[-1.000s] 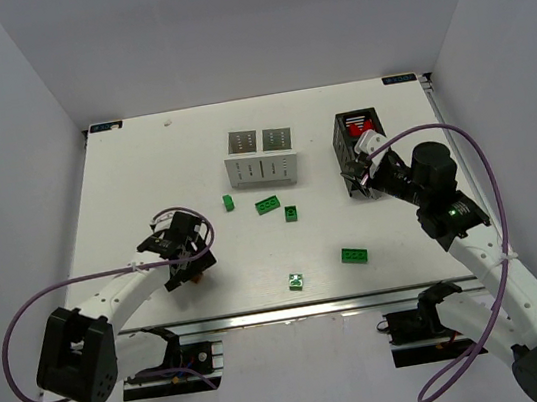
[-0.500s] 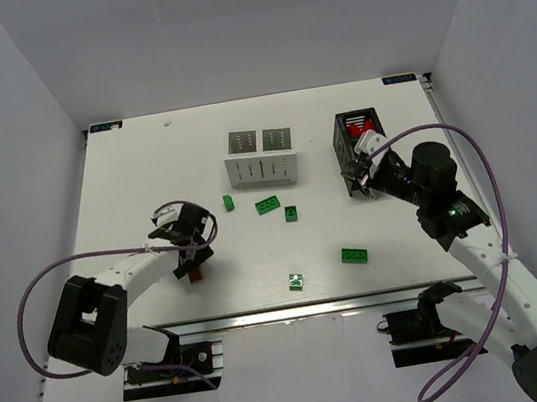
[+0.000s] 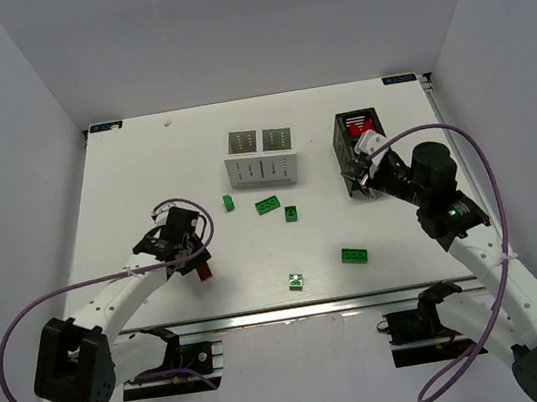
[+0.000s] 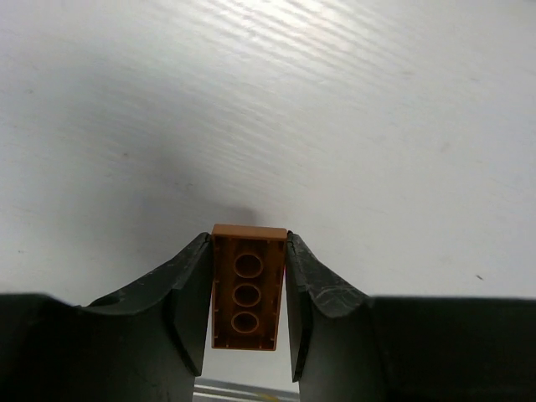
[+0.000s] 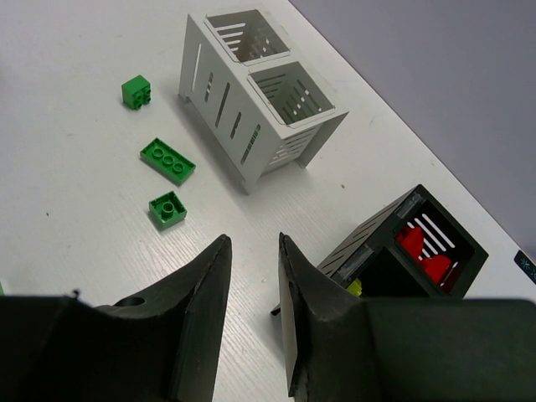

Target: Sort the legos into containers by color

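Observation:
The reddish-brown lego hangs below the white container's rim, so the left gripper will next go up and outward, over the part of the white container farther from the black container, to release the lego.
My left gripper [image 4: 247,239] is shut on a reddish-brown lego [image 4: 248,286], hollow underside facing the camera, just above the bare tabletop. From above, that gripper [image 3: 197,260] and lego [image 3: 203,269] are at the front left. Several green legos lie loose: [image 3: 229,203], [image 3: 268,204], [image 3: 292,213], [image 3: 354,255], [image 3: 297,281]. The white container [image 3: 260,157] stands at centre back and the black container [image 3: 355,132] to its right, with red legos [image 5: 423,251] and a yellow-green lego [image 5: 356,287] in it. My right gripper [image 5: 253,243] hangs open and empty beside the black container.
The right wrist view shows green legos [image 5: 135,90], [image 5: 167,161], [image 5: 167,208] left of the white container [image 5: 251,100]. The table's front edge [image 3: 295,307] runs close in front of the left gripper. Purple cables loop off both arms.
My left gripper's jaws have closed on the reddish-brown lego, and the left arm has shifted slightly. The right arm has not moved.

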Controlling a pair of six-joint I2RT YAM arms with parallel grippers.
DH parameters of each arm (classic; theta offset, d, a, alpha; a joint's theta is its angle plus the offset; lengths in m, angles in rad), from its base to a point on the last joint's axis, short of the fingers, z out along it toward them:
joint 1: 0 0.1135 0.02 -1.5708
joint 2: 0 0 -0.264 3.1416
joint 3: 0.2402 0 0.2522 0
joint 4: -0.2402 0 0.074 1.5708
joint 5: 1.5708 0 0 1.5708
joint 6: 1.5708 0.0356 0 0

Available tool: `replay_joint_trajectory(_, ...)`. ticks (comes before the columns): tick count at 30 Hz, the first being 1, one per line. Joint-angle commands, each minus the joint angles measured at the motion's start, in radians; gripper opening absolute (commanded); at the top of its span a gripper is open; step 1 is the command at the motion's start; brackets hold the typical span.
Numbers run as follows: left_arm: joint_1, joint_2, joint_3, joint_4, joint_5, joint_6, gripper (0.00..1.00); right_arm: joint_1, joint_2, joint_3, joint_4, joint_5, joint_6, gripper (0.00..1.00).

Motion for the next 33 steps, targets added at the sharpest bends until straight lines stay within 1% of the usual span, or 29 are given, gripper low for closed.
replay_joint_trajectory(1, -0.004, -0.056, 0.078, 0.013, 0.083, 0.095, 0.04, 0.004, -0.016, 0.006, 0.021, 0.018, -0.011, 0.35)
replay_joint_trajectory(3, -0.004, -0.073, 0.115, 0.050, 0.138, 0.162, 0.02, 0.004, -0.021, 0.004, 0.026, 0.022, -0.013, 0.35)
replay_joint_trajectory(5, -0.004, -0.082, 0.138, 0.131, 0.184, 0.219, 0.01, 0.004, -0.026, 0.001, 0.029, 0.024, -0.013, 0.35)
replay_joint_trajectory(6, -0.002, -0.080, 0.158, 0.162, 0.243, 0.237, 0.00, 0.004, -0.024, 0.000, 0.029, 0.025, -0.013, 0.34)
replay_joint_trajectory(7, -0.004, -0.067, 0.169, 0.232, 0.265, 0.262, 0.00, 0.004, -0.023, 0.001, 0.029, 0.027, -0.013, 0.33)
replay_joint_trajectory(8, -0.004, -0.054, 0.182, 0.269, 0.315, 0.277, 0.00, 0.004, -0.023, 0.001, 0.026, 0.027, -0.014, 0.29)
replay_joint_trajectory(9, -0.004, -0.039, 0.198, 0.301, 0.346, 0.296, 0.00, 0.004, -0.023, 0.001, 0.024, 0.027, -0.016, 0.18)
replay_joint_trajectory(11, -0.004, 0.016, 0.265, 0.381, 0.377, 0.332, 0.00, 0.003, -0.021, 0.003, 0.024, 0.025, -0.014, 0.02)
replay_joint_trajectory(12, -0.004, 0.035, 0.290, 0.432, 0.385, 0.349, 0.00, 0.003, -0.021, 0.003, 0.023, 0.022, -0.014, 0.00)
replay_joint_trajectory(16, -0.004, 0.127, 0.423, 0.542, 0.350, 0.450, 0.00, 0.003, -0.012, 0.001, 0.020, 0.024, -0.014, 0.00)
replay_joint_trajectory(18, -0.004, 0.182, 0.456, 0.620, 0.322, 0.484, 0.00, 0.003, -0.003, 0.003, 0.017, 0.034, -0.014, 0.00)
replay_joint_trajectory(20, -0.004, 0.222, 0.483, 0.697, 0.325, 0.520, 0.00, 0.001, 0.014, 0.003, 0.012, 0.041, -0.014, 0.00)
replay_joint_trajectory(21, -0.004, 0.267, 0.494, 0.748, 0.325, 0.524, 0.00, 0.003, 0.019, 0.001, 0.014, 0.044, -0.014, 0.00)
replay_joint_trajectory(24, -0.004, 0.361, 0.537, 0.821, 0.334, 0.540, 0.00, 0.001, 0.034, 0.004, 0.008, 0.050, -0.020, 0.00)
replay_joint_trajectory(30, -0.004, 0.481, 0.612, 0.930, 0.287, 0.570, 0.00, 0.001, 0.039, 0.003, 0.012, 0.047, -0.022, 0.00)
replay_joint_trajectory(33, -0.004, 0.548, 0.652, 0.945, 0.282, 0.573, 0.00, 0.001, 0.040, 0.001, 0.011, 0.044, -0.024, 0.00)
